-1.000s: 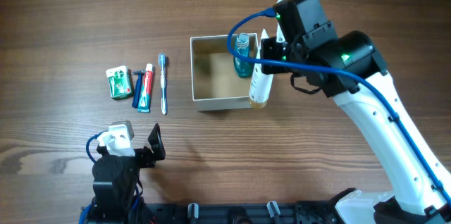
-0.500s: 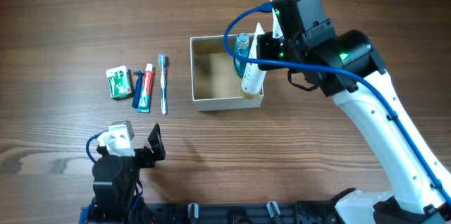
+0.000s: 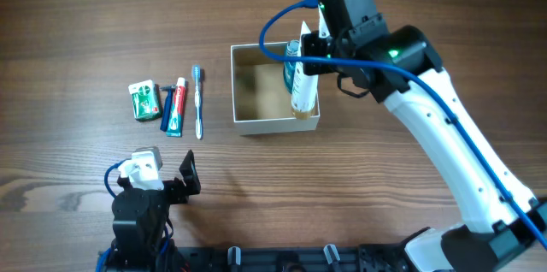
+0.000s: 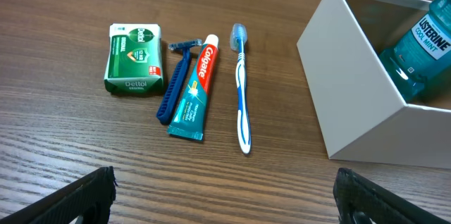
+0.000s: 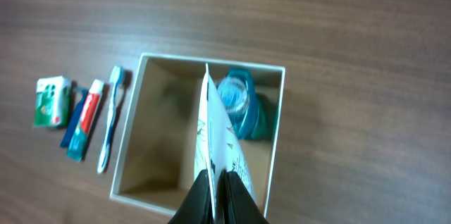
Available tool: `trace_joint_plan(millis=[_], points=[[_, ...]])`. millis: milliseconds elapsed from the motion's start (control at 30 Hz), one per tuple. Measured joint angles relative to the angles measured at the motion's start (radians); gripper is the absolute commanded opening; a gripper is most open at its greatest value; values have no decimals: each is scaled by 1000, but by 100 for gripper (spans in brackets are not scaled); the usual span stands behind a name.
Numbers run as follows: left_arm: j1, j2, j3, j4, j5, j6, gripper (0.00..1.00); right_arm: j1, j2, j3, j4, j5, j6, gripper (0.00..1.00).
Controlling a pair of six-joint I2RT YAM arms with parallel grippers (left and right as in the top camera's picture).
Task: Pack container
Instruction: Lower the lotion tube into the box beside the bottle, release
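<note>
The mouthwash bottle (image 3: 293, 53) takes the container's far corner. My right gripper will next lower the upright white tube into the container's near corner before the bottle, then open.
The container (image 3: 244, 124) is a square white-walled box with a tan inside, at the table's middle; it also shows in the right wrist view (image 5: 156, 153) and the left wrist view (image 4: 352, 97). A teal mouthwash bottle (image 3: 293, 53) stands in its far right corner. My right gripper (image 3: 312, 37) is shut on the flat end of a white tube (image 3: 303, 92), holding it upright over the container's right side; in the right wrist view the jaws (image 5: 218, 185) pinch the tube (image 5: 220, 136). My left gripper (image 3: 186, 174) is open and empty near the front edge.
Left of the container lie a blue toothbrush (image 3: 197, 101), a red-and-teal toothpaste tube (image 3: 175, 105), a blue razor (image 3: 167, 101) and a green-and-white soap packet (image 3: 144, 100). The right arm reaches over the table's right half.
My right gripper has moved left and away with the white tube, carrying it from over the container's right wall to inside its right side, next to the mouthwash bottle. The left arm has not moved.
</note>
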Motion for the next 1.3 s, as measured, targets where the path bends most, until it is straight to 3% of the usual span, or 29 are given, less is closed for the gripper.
trace_joint_plan(millis=[667, 1300], points=[[0, 0, 0, 0, 0, 0, 100, 1, 64, -3, 25, 42, -68, 4], [0, 0, 0, 0, 0, 0, 100, 1, 64, -14, -165, -39, -67, 4]])
